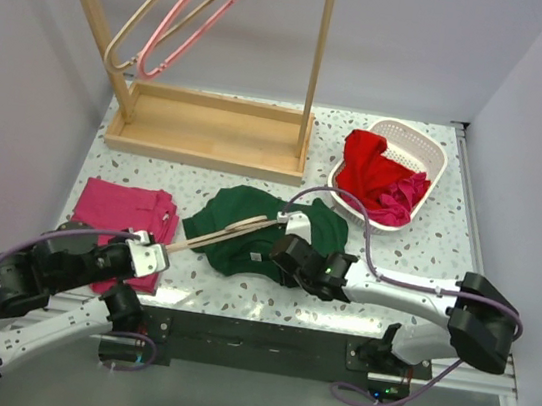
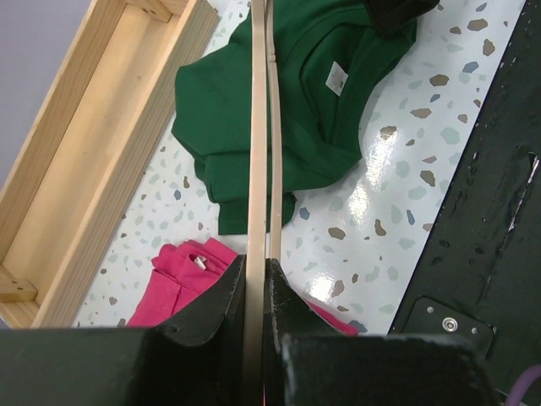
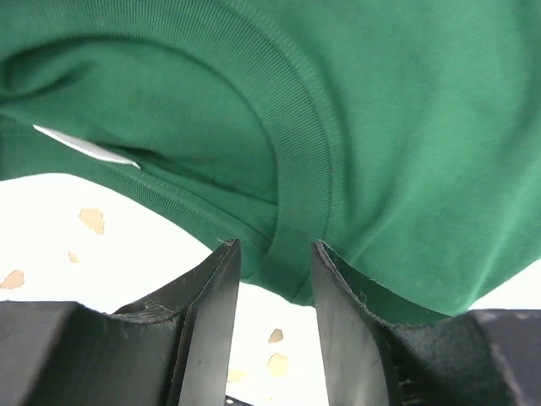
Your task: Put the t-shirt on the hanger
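The ribbed collar is already between the parted fingers, so my right gripper needs to move down slightly next onto the t-shirt's neck edge (image 3: pixel 282 260), where the collar folds, and close.
The dark green t-shirt (image 1: pixel 248 222) lies crumpled on the speckled table, its white neck label (image 2: pixel 336 78) showing. The pale wood hanger (image 1: pixel 221 236) runs from my left gripper across the shirt. My left gripper (image 1: pixel 166 249) is shut on the hanger's near end (image 2: pixel 262 127), with the fingers clamped on the thin frame (image 2: pixel 256 271). My right gripper (image 1: pixel 279 249) is at the shirt's neck. In the right wrist view its jaws (image 3: pixel 275 249) stand apart, with the ribbed collar of the t-shirt (image 3: pixel 380 127) between the tips. The label (image 3: pixel 84 145) shows inside the neck.
A wooden rack (image 1: pixel 211 129) stands at the back with a pink hanger (image 1: pixel 191 20) and a beige hanger (image 1: pixel 133 32) on it. A white basket (image 1: pixel 416 143) with a red garment (image 1: pixel 366 171) is at the back right. A folded magenta garment (image 1: pixel 118 212) lies at the left.
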You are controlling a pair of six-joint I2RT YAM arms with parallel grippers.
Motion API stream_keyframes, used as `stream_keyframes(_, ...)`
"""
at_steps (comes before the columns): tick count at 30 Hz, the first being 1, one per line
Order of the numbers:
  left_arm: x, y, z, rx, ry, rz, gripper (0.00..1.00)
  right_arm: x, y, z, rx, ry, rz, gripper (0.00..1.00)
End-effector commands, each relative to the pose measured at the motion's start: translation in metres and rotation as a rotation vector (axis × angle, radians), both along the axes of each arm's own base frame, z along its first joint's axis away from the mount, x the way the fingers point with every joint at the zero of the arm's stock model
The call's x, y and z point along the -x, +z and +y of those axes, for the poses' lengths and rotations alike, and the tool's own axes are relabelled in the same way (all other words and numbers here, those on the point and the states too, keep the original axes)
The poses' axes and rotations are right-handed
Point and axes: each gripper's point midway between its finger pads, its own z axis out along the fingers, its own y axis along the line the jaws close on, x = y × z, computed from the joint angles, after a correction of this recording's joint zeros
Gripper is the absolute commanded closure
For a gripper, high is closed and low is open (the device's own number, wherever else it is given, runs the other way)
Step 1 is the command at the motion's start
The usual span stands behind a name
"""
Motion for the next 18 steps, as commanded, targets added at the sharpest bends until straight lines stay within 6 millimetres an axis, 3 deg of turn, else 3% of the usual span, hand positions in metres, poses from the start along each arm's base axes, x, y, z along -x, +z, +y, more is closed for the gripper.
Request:
stream_keyframes(1, -0.004, 0.016, 0.001, 0.021, 0.017, -0.035, 1.00, -0.005, -0.011, 0.004, 0.009, -0.033, -0.014, 0.58)
stream_keyframes(5, -0.004, 0.020, 0.003, 0.032, 0.015, -0.050, 1.00, -0.008, -0.022, -0.003, 0.027, -0.058, -0.026, 0.59)
stream_keyframes(14, 0.002, 0.014, -0.008, 0.021, -0.052, -0.029, 1.00, -0.021, -0.014, -0.021, -0.008, -0.136, -0.037, 0.86)
stream_keyframes(17, 0.003, 0.010, -0.010, 0.011, -0.068, -0.018, 1.00, -0.024, -0.014, -0.028, -0.021, -0.161, -0.030, 1.00)
stream_keyframes(18, 0.004, 0.011, -0.010, 0.011, -0.071, -0.018, 1.00, -0.025, -0.010, -0.029, -0.038, -0.164, -0.032, 1.00)
